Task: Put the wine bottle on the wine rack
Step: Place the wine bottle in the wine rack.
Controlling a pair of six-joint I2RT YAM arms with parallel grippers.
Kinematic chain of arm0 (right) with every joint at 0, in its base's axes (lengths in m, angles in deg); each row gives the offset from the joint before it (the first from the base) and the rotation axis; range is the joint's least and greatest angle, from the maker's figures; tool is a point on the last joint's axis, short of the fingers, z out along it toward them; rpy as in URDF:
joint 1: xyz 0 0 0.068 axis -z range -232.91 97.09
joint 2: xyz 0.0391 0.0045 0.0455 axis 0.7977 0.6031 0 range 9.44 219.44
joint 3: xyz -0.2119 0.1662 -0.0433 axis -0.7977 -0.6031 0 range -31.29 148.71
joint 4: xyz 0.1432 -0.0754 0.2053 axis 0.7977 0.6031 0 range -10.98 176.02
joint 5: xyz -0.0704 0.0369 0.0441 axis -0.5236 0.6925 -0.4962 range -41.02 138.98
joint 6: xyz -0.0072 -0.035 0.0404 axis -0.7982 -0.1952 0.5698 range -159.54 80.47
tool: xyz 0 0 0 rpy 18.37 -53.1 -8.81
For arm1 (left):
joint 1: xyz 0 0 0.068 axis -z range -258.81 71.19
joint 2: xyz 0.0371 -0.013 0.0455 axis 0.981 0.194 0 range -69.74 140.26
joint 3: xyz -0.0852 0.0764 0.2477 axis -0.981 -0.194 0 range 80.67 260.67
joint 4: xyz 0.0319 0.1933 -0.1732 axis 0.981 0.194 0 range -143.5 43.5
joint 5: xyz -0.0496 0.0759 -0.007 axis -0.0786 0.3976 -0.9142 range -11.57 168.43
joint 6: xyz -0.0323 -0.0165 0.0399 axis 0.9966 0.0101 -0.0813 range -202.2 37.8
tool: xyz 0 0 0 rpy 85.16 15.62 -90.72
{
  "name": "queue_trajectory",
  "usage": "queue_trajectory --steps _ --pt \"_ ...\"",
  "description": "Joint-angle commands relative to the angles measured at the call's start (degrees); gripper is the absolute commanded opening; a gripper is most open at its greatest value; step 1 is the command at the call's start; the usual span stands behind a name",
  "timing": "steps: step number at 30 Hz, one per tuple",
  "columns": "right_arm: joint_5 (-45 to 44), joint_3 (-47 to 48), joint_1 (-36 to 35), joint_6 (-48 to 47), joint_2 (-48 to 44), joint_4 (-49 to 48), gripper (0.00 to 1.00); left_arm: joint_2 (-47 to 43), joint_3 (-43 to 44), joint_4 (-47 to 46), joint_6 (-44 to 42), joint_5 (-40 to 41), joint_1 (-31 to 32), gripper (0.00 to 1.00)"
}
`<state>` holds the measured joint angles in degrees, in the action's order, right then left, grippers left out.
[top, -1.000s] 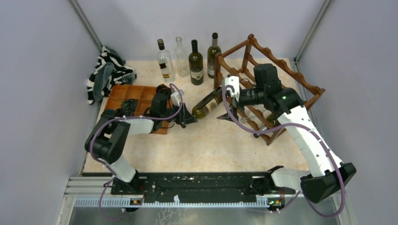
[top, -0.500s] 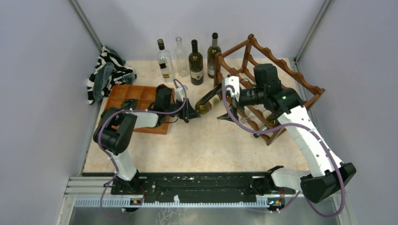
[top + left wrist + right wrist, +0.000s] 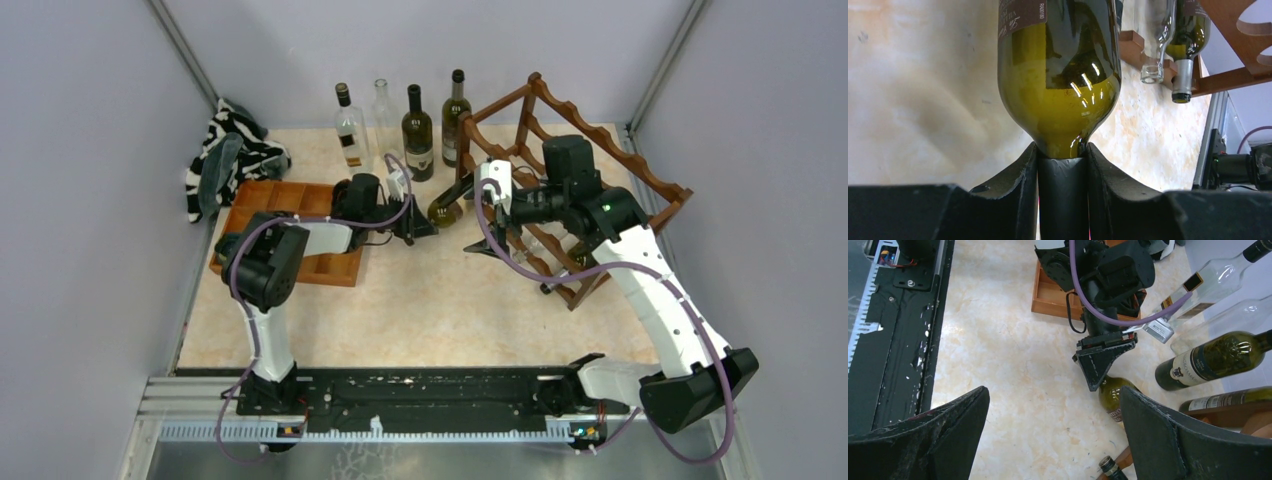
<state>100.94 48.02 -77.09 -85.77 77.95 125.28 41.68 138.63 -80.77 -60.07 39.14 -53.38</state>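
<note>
My left gripper slides the wine bottle outward into the rack's far end next and releases the bottle's neck, because the bottle's base already points there.
The wine bottle (image 3: 446,208) is green with a dark label and hangs tilted above the table, its base toward the wine rack (image 3: 640,160). My left gripper (image 3: 414,226) is shut on its black-capped neck; the left wrist view shows the left gripper (image 3: 1062,150) clamped round the neck, with the wine bottle (image 3: 1058,75) stretching away. My right gripper (image 3: 485,218) stands open just in front of the rack. Seen from the right wrist, the right gripper (image 3: 1053,392) holds nothing, and the wine bottle (image 3: 1113,392) passes by its right finger.
Several bottles (image 3: 418,135) stand along the back wall. A flat orange-brown tray (image 3: 330,268) lies under the left arm, with a striped cloth (image 3: 225,155) behind it. A green bottle (image 3: 1188,45) and a clear bottle (image 3: 1160,45) lie in the rack, necks outward.
My left gripper has carried the bottle right and back, toward the rack. The right arm has not moved and stays open.
</note>
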Motion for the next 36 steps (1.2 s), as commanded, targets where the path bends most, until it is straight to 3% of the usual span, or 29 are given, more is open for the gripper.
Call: queue_trajectory --steps 1,14,26,36 --pt "0.5 2.3 0.7 0.6 -0.8 -1.7 0.98 1.9 6.3 -3.8 -2.9 1.0 1.3 0.00" --pt "0.6 2.4 1.1 0.6 -0.6 -1.5 0.98 10.0 20.6 4.3 -8.5 5.4 3.5 0.00" --pt "0.2 2.5 1.2 0.4 -0.3 -1.4 0.98 18.0 32.4 7.2 -7.3 4.1 3.8 0.00" --pt "0.1 2.6 1.5 0.4 0.0 -1.3 0.98 21.5 36.8 6.2 -3.1 4.1 4.0 0.09"
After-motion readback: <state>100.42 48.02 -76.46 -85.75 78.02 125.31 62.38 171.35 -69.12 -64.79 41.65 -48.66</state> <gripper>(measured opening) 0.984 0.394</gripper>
